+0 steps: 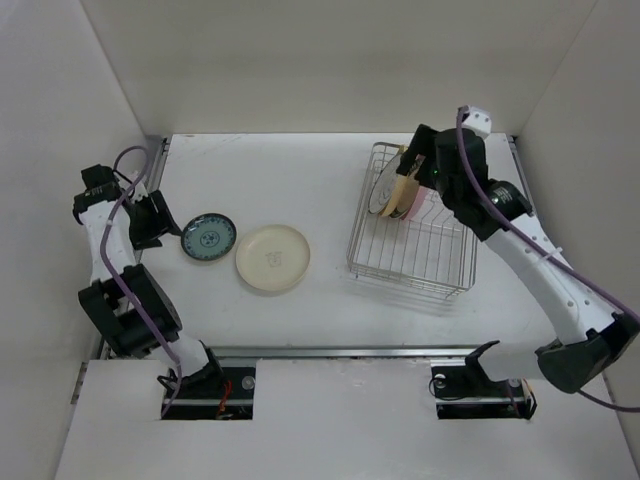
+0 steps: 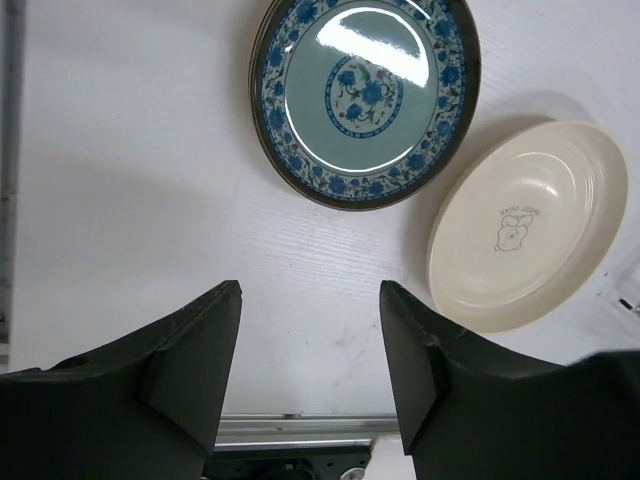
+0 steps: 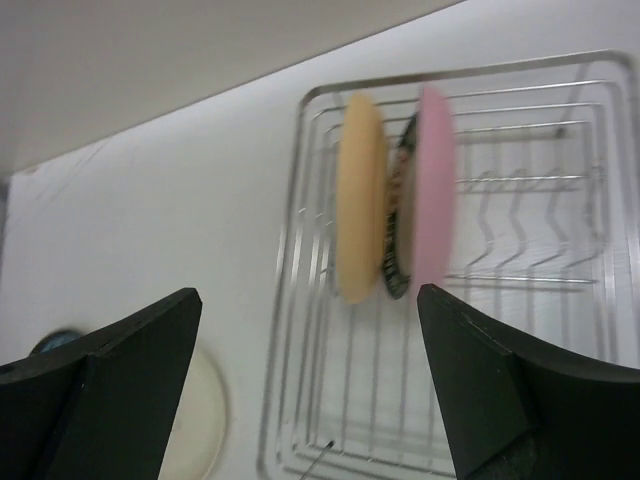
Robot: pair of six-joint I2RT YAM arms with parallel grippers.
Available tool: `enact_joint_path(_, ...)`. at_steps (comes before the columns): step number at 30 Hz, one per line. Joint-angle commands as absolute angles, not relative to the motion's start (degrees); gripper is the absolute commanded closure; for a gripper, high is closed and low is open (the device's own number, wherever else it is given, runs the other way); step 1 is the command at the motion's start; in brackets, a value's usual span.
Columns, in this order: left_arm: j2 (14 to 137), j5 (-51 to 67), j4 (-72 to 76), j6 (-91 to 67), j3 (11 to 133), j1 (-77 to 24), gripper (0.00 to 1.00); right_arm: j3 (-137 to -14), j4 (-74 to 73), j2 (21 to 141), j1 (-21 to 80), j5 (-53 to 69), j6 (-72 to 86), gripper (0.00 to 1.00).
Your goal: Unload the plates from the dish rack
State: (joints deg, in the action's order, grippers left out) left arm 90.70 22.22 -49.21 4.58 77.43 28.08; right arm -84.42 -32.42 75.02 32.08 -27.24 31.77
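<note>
My right gripper will next go down over the pink plate and close on the plate's upper edge, because the rack's bare wires beside the plate leave room for a finger.
The wire dish rack (image 1: 412, 255) stands at the right of the table. Three plates stand on edge at its far end: a yellow-orange one (image 3: 357, 215), a small dark-rimmed one (image 3: 400, 262) and a pink one (image 3: 433, 195). My right gripper (image 1: 408, 163) hovers open above them, empty. A teal patterned plate (image 1: 209, 237) and a cream plate (image 1: 273, 258) lie flat on the table at the left. My left gripper (image 1: 152, 218) is open and empty, just left of the teal plate (image 2: 365, 95); the cream plate (image 2: 525, 225) also shows in the left wrist view.
White walls enclose the table on three sides. A metal rail (image 1: 340, 352) runs along the near edge. The rack's near half (image 1: 420, 262) holds only bare divider tines.
</note>
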Motion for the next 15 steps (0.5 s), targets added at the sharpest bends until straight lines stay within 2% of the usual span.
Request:
enact_joint_path(1, 85.5, 20.1, -49.4, 8.0, 75.3, 27.6, 0.45, -90.1, -38.7, 77.8, 28.2, -32.4, 30.7, 0.05)
enact_joint_path(4, 83.6, 19.6, -50.6, 9.4, 75.3, 27.6, 0.45, -95.0, -41.5, 83.0, 24.6, -33.0, 30.1, 0.05)
enact_joint_path(8, 82.4, 19.6, -52.6, 10.5, 74.8, 27.6, 0.45, -96.1, -40.8, 90.1, 22.1, -32.4, 30.1, 0.18)
enact_joint_path(9, 81.6, 20.2, -52.6, 10.5, 74.1, 27.6, 0.44, -96.1, -40.2, 91.0, 21.2, -32.4, 30.1, 0.24)
enact_joint_path(11, 80.2, 20.7, -53.1, 11.2, 73.5, 27.6, 0.44, -95.5, -39.6, 93.1, 20.4, -31.9, 30.8, 0.28)
enact_joint_path(15, 78.6, 20.7, -54.2, 12.9, 72.4, 27.6, 0.44, -92.7, -37.8, 94.3, 19.9, -34.9, 33.8, 0.30)
